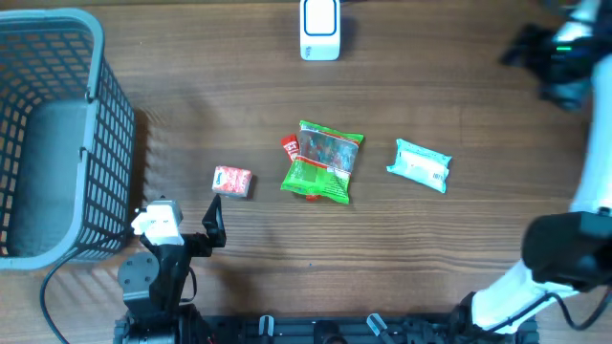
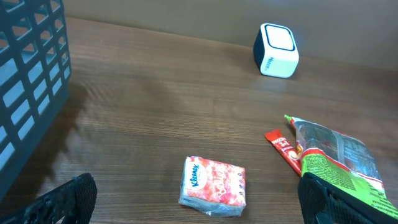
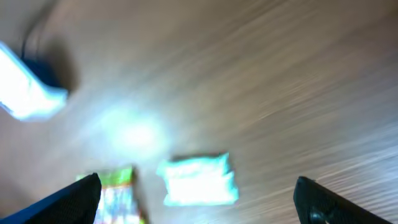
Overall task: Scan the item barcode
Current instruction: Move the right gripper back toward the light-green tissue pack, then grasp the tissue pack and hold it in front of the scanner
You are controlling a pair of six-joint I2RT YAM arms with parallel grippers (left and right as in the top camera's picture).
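Note:
The teal-white pack (image 1: 421,164) (image 3: 198,180) lies apart from the others. I will next swing my right gripper to the left in the overhead view and lower it onto this pack.
The white barcode scanner (image 1: 319,29) (image 2: 276,50) stands at the far middle of the table. Three items lie in a row: a pink Kleenex pack (image 1: 232,181) (image 2: 212,185), a green snack bag (image 1: 323,161) (image 2: 339,155) on a red stick packet (image 2: 283,149), and a teal-white pack (image 1: 421,164) (image 3: 198,180). My left gripper (image 2: 196,190) is open and low, just short of the Kleenex pack. My right gripper (image 3: 198,188) is open, raised at the far right (image 1: 526,53), holding nothing. Its view is blurred, with the teal pack below it.
A grey plastic basket (image 1: 115,105) (image 2: 28,81) stands at the left edge of the wooden table, close beside my left arm. The right arm's base (image 1: 564,248) sits at the near right corner.

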